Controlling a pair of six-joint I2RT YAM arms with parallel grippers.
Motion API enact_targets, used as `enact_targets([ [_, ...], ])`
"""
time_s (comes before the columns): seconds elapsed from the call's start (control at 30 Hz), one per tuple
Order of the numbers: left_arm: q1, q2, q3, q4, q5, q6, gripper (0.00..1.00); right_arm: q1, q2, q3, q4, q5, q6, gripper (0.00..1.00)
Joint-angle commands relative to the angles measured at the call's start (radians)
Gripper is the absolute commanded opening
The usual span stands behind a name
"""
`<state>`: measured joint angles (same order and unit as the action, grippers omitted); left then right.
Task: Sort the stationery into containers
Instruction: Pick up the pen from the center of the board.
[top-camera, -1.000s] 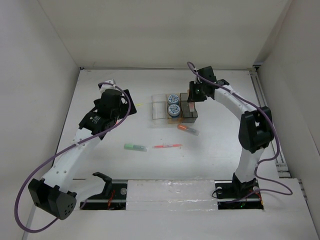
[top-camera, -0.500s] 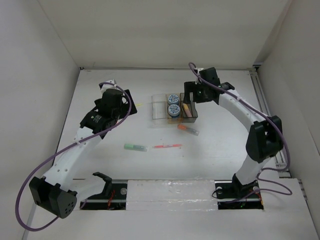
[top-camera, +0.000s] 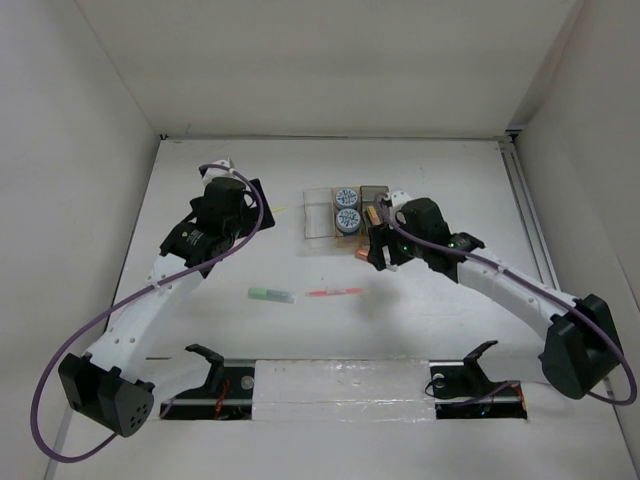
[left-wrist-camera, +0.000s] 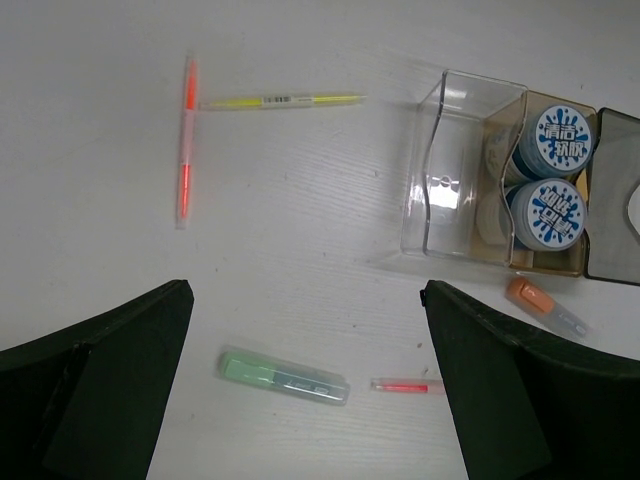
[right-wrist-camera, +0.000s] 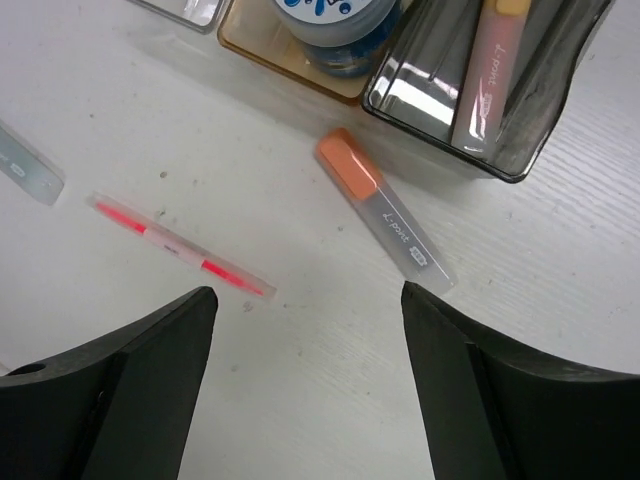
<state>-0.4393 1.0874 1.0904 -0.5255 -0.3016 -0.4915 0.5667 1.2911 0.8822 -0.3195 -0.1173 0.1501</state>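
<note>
Next, my right gripper lowers its open fingers around the orange marker's grey body (right-wrist-camera: 407, 236) below and closes, as the marker's cap sits nearer the bins.
The containers stand in a row: a clear bin (left-wrist-camera: 450, 170), an amber bin (top-camera: 347, 236) holding two blue-white tubs (left-wrist-camera: 563, 138), and a smoky bin (right-wrist-camera: 490, 110) with a pale orange-tipped marker (right-wrist-camera: 485, 70) inside. An orange marker (right-wrist-camera: 385, 213) lies just in front of the bins. My right gripper (right-wrist-camera: 308, 300) hangs open well above the table beside it, holding nothing. A red pen (right-wrist-camera: 180, 246) and a green marker (left-wrist-camera: 283, 374) lie nearer the front. My left gripper (left-wrist-camera: 305, 290) is wide open above them. An orange pen (left-wrist-camera: 186, 140) and a yellow-green pen (left-wrist-camera: 282, 100) lie at the left.
White walls enclose the table on the left, back and right. A rail runs along the right edge (top-camera: 530, 230). The arm bases and a white strip (top-camera: 340, 385) line the near edge.
My right gripper opened at the smoky bin, leaving a marker inside, then swung back toward the front beside the orange marker. The left arm has not moved.
</note>
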Motion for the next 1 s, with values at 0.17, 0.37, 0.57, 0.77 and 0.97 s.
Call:
enact_targets([
  [0.17,-0.003,-0.014,-0.014,0.032,0.022,0.030,1.00,0.022,0.046,0.003,0.149,-0.005,-0.083,0.85],
  [0.37,-0.003,-0.014,-0.014,0.041,0.022,0.030,1.00,0.022,0.163,0.038,0.140,-0.028,-0.138,0.85],
  [0.57,-0.003,-0.014,-0.014,0.041,0.041,0.030,1.00,-0.008,0.182,0.049,0.140,-0.028,-0.149,0.85],
  [0.77,-0.003,-0.023,-0.023,0.050,0.050,0.039,1.00,-0.019,0.223,0.080,0.086,-0.018,-0.149,0.85],
  [0.97,-0.003,-0.032,-0.023,0.050,0.061,0.039,1.00,-0.028,0.278,0.107,0.031,-0.039,-0.161,0.85],
])
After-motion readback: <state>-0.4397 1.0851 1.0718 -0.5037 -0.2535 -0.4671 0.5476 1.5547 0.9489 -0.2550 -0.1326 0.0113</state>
